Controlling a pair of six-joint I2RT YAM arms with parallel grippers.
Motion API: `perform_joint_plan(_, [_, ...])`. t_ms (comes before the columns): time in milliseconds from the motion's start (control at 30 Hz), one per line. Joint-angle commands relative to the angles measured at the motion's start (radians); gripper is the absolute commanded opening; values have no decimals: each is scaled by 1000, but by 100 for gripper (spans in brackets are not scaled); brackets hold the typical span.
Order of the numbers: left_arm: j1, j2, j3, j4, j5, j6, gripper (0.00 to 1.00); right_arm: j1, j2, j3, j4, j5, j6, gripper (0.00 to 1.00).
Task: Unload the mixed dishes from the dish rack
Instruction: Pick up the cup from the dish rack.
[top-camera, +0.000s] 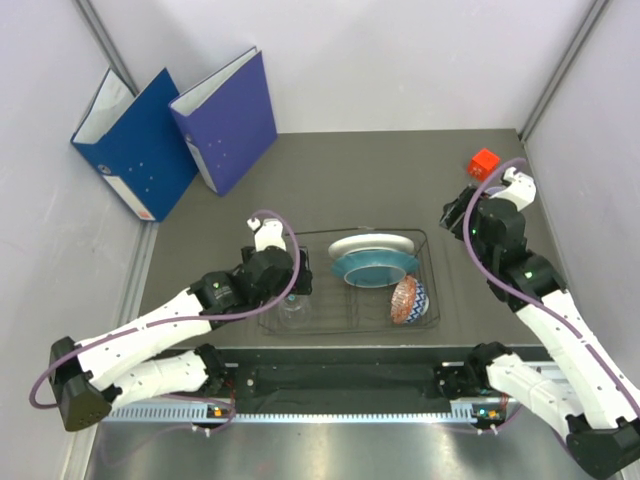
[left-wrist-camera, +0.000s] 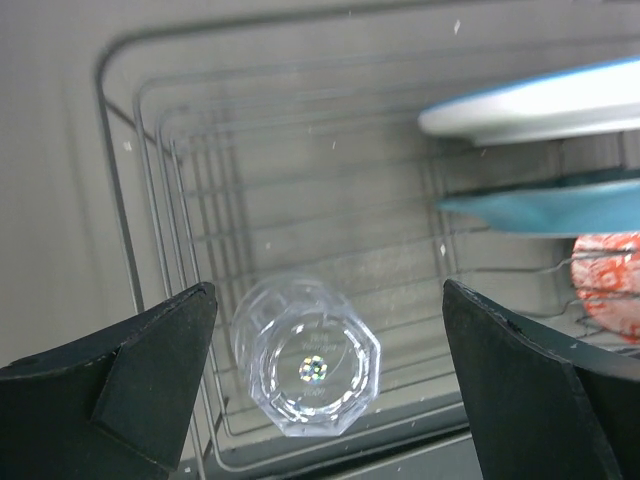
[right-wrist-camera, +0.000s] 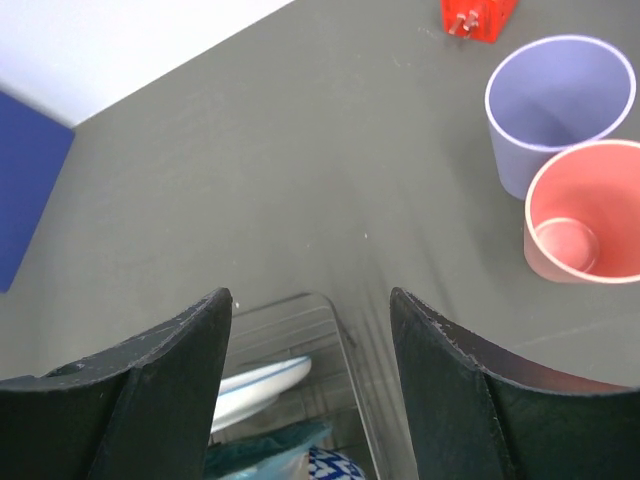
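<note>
Next, my left gripper moves down and slightly back, its open fingers around the clear glass's upturned base, since that stands below and back of it.
The dark wire dish rack sits mid-table. In it stand a white plate, a teal plate and a small red-patterned bowl; a clear glass stands upside down at its near left. My left gripper is open above the glass, which shows between its fingers, untouched. My right gripper is open and empty over the rack's far right corner. A lavender cup and a salmon-pink cup stand upright on the table right of the rack; the right arm hides them in the top view.
Two blue binders stand at the back left. A small red block lies at the back right, also in the right wrist view, just beyond the cups. White walls close in the table on three sides.
</note>
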Motion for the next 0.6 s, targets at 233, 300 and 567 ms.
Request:
perform_joint_plan(233, [-17,23,-78,38,81,-79,99,-2,-25,-65,74,-37,-9,64])
perform_joint_plan(300, [-20,39,-84,39,84,-84,99,0,-25,-73,83,-42,-8,65])
perform_joint_plan(567, [-26,71,-111,30,98,-102,98,0,-20,-98,97,-52,-14,65])
